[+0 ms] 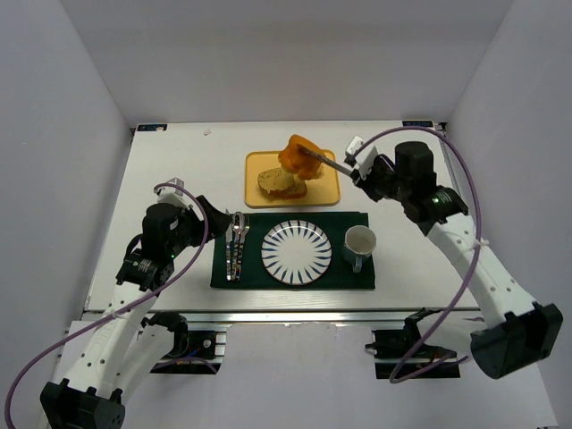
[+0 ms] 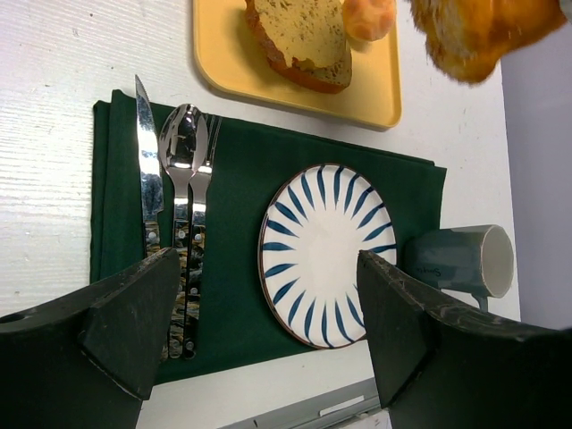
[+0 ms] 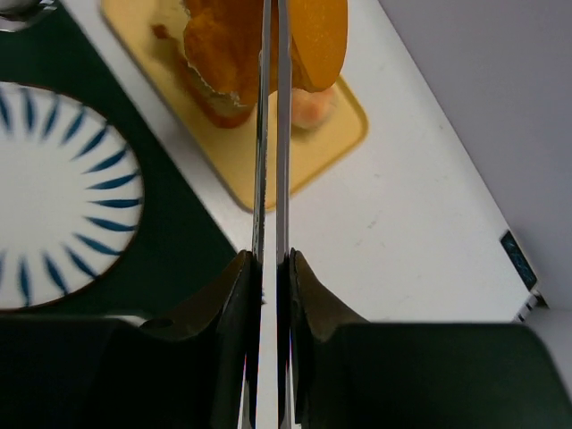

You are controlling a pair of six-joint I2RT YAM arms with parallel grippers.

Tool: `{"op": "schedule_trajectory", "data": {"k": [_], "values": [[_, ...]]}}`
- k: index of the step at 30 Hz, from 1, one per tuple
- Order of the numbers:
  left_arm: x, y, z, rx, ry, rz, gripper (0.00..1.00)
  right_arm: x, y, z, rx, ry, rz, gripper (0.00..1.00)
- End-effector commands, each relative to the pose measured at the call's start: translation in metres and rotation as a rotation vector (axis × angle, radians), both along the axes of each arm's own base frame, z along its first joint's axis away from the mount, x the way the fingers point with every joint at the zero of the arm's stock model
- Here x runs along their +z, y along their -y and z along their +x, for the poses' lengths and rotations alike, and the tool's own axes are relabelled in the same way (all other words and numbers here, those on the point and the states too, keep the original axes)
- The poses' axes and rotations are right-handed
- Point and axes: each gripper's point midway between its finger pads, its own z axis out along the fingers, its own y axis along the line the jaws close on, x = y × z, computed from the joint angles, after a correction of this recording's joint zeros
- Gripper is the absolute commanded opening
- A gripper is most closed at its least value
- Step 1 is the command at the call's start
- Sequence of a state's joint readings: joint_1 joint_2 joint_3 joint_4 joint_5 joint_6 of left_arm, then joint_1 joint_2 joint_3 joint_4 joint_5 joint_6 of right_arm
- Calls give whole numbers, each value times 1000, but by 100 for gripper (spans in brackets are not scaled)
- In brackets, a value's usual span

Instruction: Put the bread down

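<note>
The blue-striped plate [image 1: 297, 252] is empty below and back from my right gripper, so my right gripper will next swing back, lower the held bread [image 1: 299, 154] onto the plate and open the tongs to let the bread go.
One slice of bread [image 1: 299, 154] hangs tilted above the yellow tray [image 1: 254, 191], pinched between the blades of thin metal tongs [image 1: 327, 162]. My right gripper [image 1: 356, 170] is shut on the tongs' handles. In the right wrist view the tongs [image 3: 271, 161] run up from my gripper [image 3: 271, 261] to the held bread [image 3: 228, 49]. Two more slices [image 1: 281, 184] lie overlapping on the tray, also seen in the left wrist view. My left gripper [image 1: 204, 213] hovers open and empty by the placemat's left end; its fingers [image 2: 134, 313] frame the plate.
A blue-striped plate [image 1: 296, 252] sits mid-placemat [image 1: 349, 279], a grey-green mug [image 1: 359, 243] to its right, and a knife, spoon and fork [image 1: 236, 246] to its left. A small pinkish bun [image 2: 366, 16] rests on the tray beside the flat slices. White walls enclose the table.
</note>
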State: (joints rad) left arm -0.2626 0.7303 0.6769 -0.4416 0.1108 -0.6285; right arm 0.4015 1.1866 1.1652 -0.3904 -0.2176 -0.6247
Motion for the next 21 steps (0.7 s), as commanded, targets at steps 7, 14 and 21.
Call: {"op": "schedule_trajectory", "data": {"k": [7, 14, 21], "values": [[13, -7, 2, 27, 38, 20, 89, -11, -24, -99, 239, -128, 57, 0], [12, -7, -2, 27, 36, 15, 90, -26, -22, -128, 270, -180, 35, 0], [10, -10, -7, 35, 34, 11, 90, -35, -17, -126, 240, -156, -3, 0]]}}
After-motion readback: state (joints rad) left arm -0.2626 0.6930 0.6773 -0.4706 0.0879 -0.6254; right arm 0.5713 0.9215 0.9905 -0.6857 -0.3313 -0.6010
